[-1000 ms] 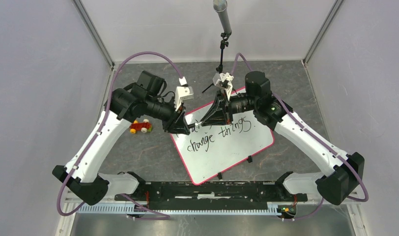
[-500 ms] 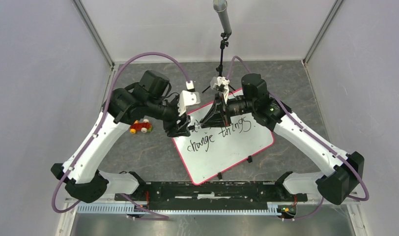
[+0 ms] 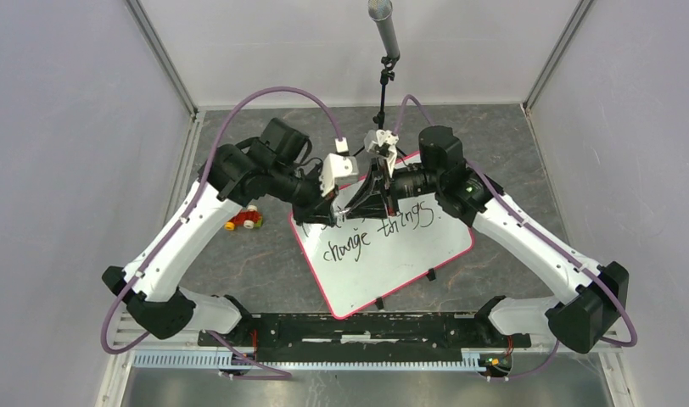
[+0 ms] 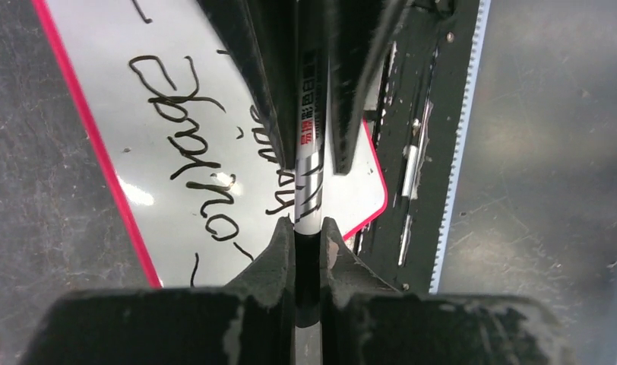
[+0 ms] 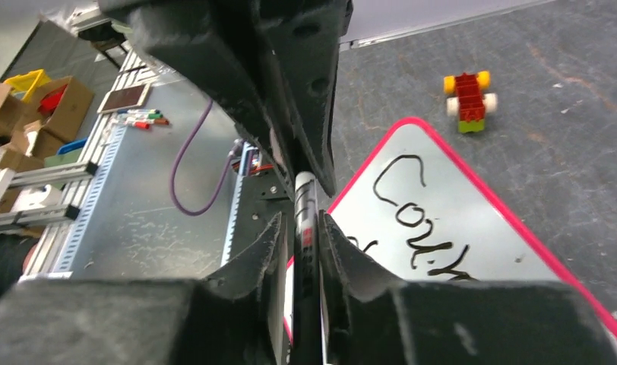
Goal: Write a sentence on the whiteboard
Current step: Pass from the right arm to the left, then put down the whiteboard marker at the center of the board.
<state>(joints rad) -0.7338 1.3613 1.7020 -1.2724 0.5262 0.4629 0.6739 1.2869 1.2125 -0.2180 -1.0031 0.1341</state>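
Note:
I should next move my left gripper off the whiteboard (image 3: 400, 263), past its rim, down to the grey table just beyond the toy car.
The whiteboard (image 3: 400, 263), white with a pink-red rim, lies tilted on the grey table. The sentence (image 3: 358, 237) is black script in two lines; its upper line is partly hidden under the grippers. My left gripper (image 3: 327, 212) and right gripper (image 3: 355, 208) meet tip to tip above the board's upper left part. Only the left one is shut on the marker (image 3: 343, 210). In the left wrist view my left gripper (image 4: 308, 232) grips the marker's (image 4: 309, 167) black end. In the right wrist view my right gripper (image 5: 303, 228) is opening around its labelled barrel (image 5: 305, 205).
A red and yellow toy car (image 3: 243, 220) sits left of the board, also in the right wrist view (image 5: 469, 100). A microphone stand (image 3: 382, 85) rises behind the board. A black rail (image 3: 341, 326) runs along the near edge.
My left arm has swung right and its gripper has closed in on the right gripper's tips. The right arm has barely moved. The board has stayed in place.

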